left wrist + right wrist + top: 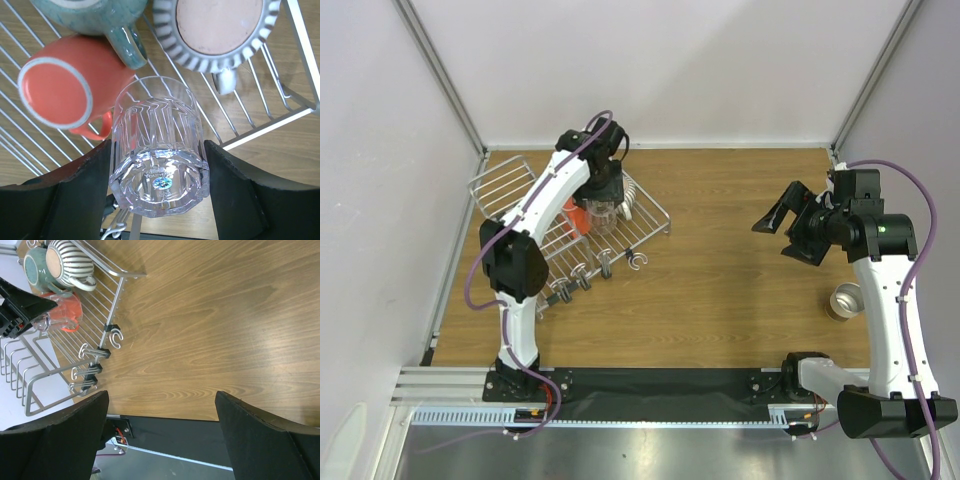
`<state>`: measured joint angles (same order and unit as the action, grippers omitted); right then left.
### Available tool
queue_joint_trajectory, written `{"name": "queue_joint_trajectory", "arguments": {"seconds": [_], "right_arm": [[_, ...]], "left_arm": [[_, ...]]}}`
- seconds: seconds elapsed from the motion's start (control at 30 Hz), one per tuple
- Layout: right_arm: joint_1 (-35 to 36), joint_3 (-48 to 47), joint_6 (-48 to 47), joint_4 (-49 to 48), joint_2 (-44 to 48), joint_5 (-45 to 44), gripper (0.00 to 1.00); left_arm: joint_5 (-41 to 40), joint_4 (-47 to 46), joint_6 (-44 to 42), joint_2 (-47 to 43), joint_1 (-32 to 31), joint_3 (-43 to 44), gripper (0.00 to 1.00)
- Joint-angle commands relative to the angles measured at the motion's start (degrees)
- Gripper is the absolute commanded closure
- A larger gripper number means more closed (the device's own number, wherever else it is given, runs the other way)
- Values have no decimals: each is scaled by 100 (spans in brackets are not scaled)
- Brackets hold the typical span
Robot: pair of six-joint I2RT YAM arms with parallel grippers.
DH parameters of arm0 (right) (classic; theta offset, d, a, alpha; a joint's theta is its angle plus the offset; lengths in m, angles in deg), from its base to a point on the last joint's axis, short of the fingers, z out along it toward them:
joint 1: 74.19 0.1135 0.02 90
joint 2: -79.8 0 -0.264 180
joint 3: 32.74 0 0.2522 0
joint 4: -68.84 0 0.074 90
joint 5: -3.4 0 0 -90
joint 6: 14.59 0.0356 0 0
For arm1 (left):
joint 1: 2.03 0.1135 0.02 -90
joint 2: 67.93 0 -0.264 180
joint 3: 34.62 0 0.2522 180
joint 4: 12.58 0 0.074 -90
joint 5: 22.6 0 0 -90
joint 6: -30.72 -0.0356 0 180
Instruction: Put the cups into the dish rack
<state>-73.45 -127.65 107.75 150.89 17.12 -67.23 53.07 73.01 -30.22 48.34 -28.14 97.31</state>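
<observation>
The clear glass needs to come down onto the empty wires (606, 229) (169, 106) between the red mug and the white ribbed mug before I open my left gripper.
My left gripper (157, 172) is shut on the clear glass (156, 135), held mouth-down over the dish rack (296, 107); it also shows in the top view (602, 205). In the rack lie the red mug (62, 90), the dark teal mug (95, 17) and the white ribbed mug (220, 30), all just beyond the glass. My right gripper (786, 234) is open and empty in the air over the right half of the table. The shiny metal cup (844, 301) stands on the table by the right arm.
The rack (510, 185) fills the far left of the table, with black clips and hooks (97, 352) along its near edge. A black strip (660, 382) runs along the table's front edge. White walls close in the left, back and right.
</observation>
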Motion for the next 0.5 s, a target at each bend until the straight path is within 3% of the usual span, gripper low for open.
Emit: {"name": "queue_joint_trajectory", "arguments": {"seconds": [0.0, 0.47], "right_arm": [[-20, -24, 0, -79, 45, 5, 5], [-20, 2, 115, -79, 80, -57, 5]], "left_arm": [[167, -240, -331, 54, 115, 13, 100], [193, -424, -410, 238, 282, -136, 99]]}}
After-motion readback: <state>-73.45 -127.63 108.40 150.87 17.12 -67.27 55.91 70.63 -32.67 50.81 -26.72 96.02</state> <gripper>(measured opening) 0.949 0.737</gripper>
